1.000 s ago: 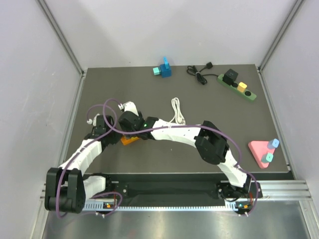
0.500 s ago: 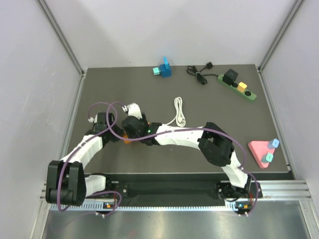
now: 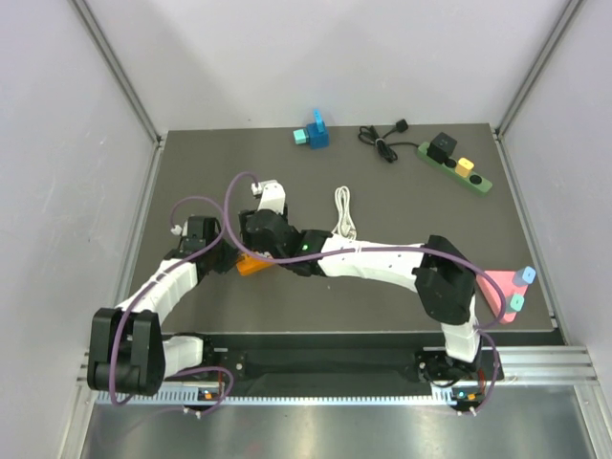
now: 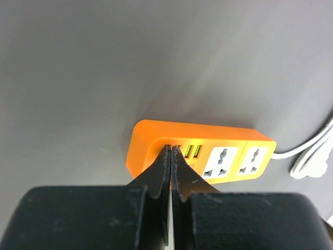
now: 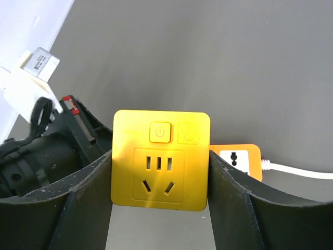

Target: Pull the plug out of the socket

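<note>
My right gripper first carries the plug outward past the orange socket strip (image 3: pixel 253 266) next, to get it down onto the empty table beside the white cable.
The right wrist view shows my right gripper (image 5: pixel 160 156) shut on a square yellow plug (image 5: pixel 160 172), one finger against each side. The plug hangs free above the table, clear of the orange socket strip (image 5: pixel 240 159) behind it. My left gripper (image 4: pixel 170 148) is shut with nothing between its fingers, its tips resting on the left end of the orange strip (image 4: pixel 197 136) by the green ports. Two white outlets on that strip are bare. From above, the orange strip (image 3: pixel 253 266) shows between both wrists, and the plug is hidden under the right wrist (image 3: pixel 263 229).
A white cable (image 3: pixel 342 215) runs off the orange strip toward the back. At the back right lies a green power strip (image 3: pixel 457 167) carrying a black block and a yellow piece, with a black cable (image 3: pixel 382 143). Blue blocks (image 3: pixel 313 132) sit at the back, a pink wedge (image 3: pixel 497 292) at the right.
My right wrist has drawn back and up from the orange strip with the yellow plug, and its elbow has swung right. The left gripper stays on the strip.
</note>
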Controlling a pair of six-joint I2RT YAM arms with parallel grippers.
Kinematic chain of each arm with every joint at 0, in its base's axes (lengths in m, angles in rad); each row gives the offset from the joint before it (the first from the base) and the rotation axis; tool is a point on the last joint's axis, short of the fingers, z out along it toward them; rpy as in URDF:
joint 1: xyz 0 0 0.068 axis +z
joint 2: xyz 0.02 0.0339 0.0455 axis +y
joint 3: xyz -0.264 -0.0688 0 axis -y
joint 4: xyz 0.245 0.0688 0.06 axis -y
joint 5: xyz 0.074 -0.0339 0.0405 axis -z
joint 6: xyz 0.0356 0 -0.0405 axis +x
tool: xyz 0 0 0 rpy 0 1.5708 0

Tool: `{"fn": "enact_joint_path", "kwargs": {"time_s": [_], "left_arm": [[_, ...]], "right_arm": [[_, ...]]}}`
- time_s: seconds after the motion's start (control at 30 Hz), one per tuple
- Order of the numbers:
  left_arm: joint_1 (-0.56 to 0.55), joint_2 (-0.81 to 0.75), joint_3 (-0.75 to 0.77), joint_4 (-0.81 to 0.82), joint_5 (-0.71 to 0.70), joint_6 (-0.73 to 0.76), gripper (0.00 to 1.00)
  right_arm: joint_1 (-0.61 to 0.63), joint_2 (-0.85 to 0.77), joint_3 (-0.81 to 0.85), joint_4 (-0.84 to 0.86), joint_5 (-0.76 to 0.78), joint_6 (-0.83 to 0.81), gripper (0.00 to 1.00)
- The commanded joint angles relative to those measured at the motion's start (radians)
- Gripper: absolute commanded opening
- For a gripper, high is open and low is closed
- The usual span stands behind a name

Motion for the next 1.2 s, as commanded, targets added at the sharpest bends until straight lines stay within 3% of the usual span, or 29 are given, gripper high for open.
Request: {"fn": "enact_joint_path", "kwargs": {"time_s": [0.0, 0.17, 0.3, 0.43, 0.53, 0.93, 1.17], "left_arm": [[0.003, -0.001, -0.032, -0.195, -0.05, 0.093, 0.0], [0.005, -0.125, -0.006, -0.228, -0.04, 0.135, 0.0], [0.003, -0.257, -0.008, -0.175, 0.123, 0.208, 0.0], [0.003, -0.355, -0.024, -0.139, 0.246, 0.224, 0.0], [0.005, -0.401, -0.02, -0.147, 0.264, 0.237, 0.0], [0.003, -0.48, -0.043, -0.136, 0.419, 0.227, 0.0], [0.003, -0.546, -0.069, -0.147, 0.438, 0.214, 0.0]], "right_arm": [[-0.012, -0.055, -0.001, 0.037, 0.016, -0.011, 0.0], [-0.087, -0.071, -0.013, 0.025, -0.102, -0.027, 0.0], [-0.192, -0.069, -0.008, 0.011, -0.283, -0.01, 0.0], [-0.304, -0.066, -0.059, 0.102, -0.6, 0.004, 0.0], [-0.383, -0.019, -0.065, 0.164, -0.743, 0.032, 0.0], [-0.551, 0.222, 0.024, 0.335, -0.895, 0.119, 0.01], [-0.585, 0.279, 0.033, 0.352, -0.9, 0.116, 0.15]]}}
